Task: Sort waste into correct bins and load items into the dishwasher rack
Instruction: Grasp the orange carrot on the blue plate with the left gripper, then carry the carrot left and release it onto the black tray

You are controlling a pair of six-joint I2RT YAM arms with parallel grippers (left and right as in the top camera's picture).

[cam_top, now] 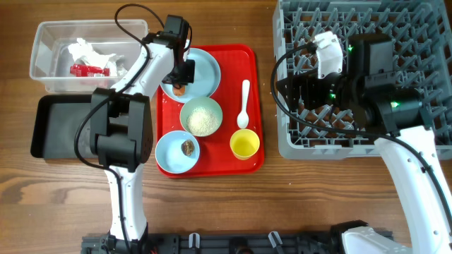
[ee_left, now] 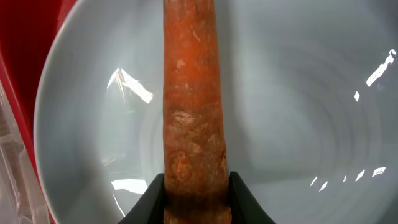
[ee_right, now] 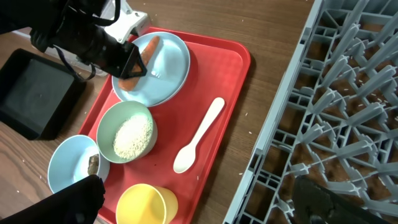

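My left gripper will next rise, move left in the overhead view, lower and release the carrot into the black tray (cam_top: pixel 65 127), as the clear tub holds tissue and wrapper.
My left gripper (cam_top: pixel 181 83) is shut on the orange carrot (ee_left: pixel 193 112), which lies on the light blue plate (cam_top: pixel 208 67) at the back of the red tray. The right wrist view also shows the carrot (ee_right: pixel 142 53) in the jaws. My right gripper (ee_right: pixel 205 205) is open and empty, over the left edge of the grey dishwasher rack (cam_top: pixel 424 28). The pale green bowl (cam_top: pixel 201 116) holds rice. The light blue bowl (cam_top: pixel 173 156) holds a brown lump (cam_top: pixel 188 147). The yellow cup (cam_top: pixel 245 144) and white spoon (cam_top: pixel 244 106) lie on the tray.
The clear tub (cam_top: pixel 49 32) at the back left holds white tissue (cam_top: pixel 85 49) and a red wrapper (cam_top: pixel 88 69). The black tray (cam_top: pixel 56 127) sits in front of it. The flat red serving tray (cam_top: pixel 240 56) carries the dishes.
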